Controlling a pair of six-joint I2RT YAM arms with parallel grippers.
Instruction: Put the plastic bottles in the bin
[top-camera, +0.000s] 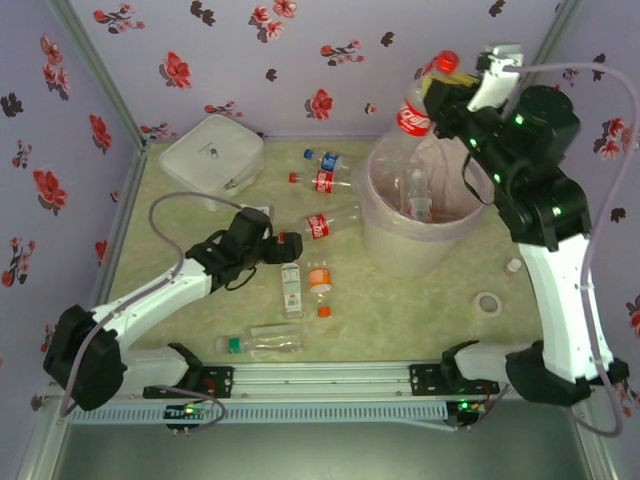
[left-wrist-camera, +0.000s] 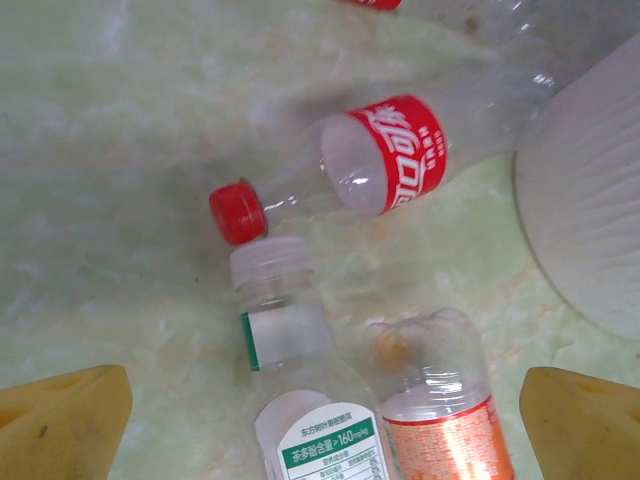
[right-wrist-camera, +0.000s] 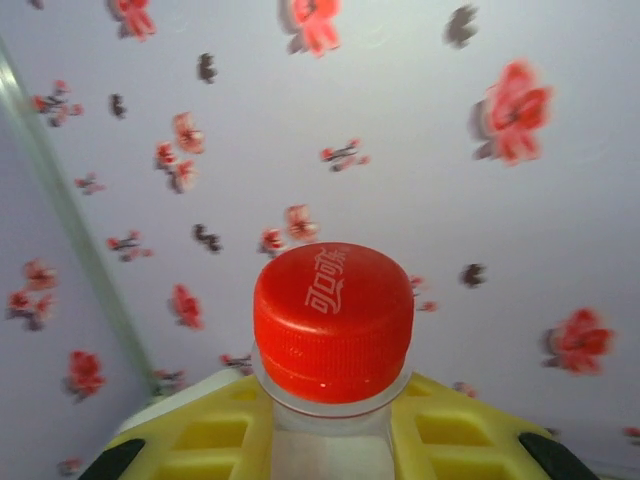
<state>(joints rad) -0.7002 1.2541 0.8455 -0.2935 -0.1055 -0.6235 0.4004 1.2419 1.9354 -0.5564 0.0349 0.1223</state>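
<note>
The right gripper lowers the red-capped bottle (top-camera: 413, 115) from above the bin's rim into the bin (top-camera: 447, 190) beside the clear bottle next, before letting go of it.
My right gripper (right-wrist-camera: 330, 455) is shut on the neck of a red-capped clear bottle (right-wrist-camera: 333, 320), its yellow pads (right-wrist-camera: 210, 435) on either side. From above, that bottle (top-camera: 413, 115) hangs tilted over the far rim of the bin (top-camera: 385, 245), held by the right gripper (top-camera: 452, 90). One clear bottle (top-camera: 417, 195) lies inside the bin. My left gripper (left-wrist-camera: 325, 430) stands open low over the table, with a white-capped green-label bottle (left-wrist-camera: 300, 390) and an orange-label bottle (left-wrist-camera: 440, 410) lying between its yellow fingertips (left-wrist-camera: 60, 425). A red-label bottle (left-wrist-camera: 390, 155) lies just beyond them.
More bottles lie on the table: a blue-capped one (top-camera: 325, 160), a red-label one (top-camera: 322, 182) and a green-capped one (top-camera: 262, 343). A white square case (top-camera: 210, 150) sits at the back left. A tape roll (top-camera: 488, 303) and a loose white cap (top-camera: 514, 265) lie right of the bin.
</note>
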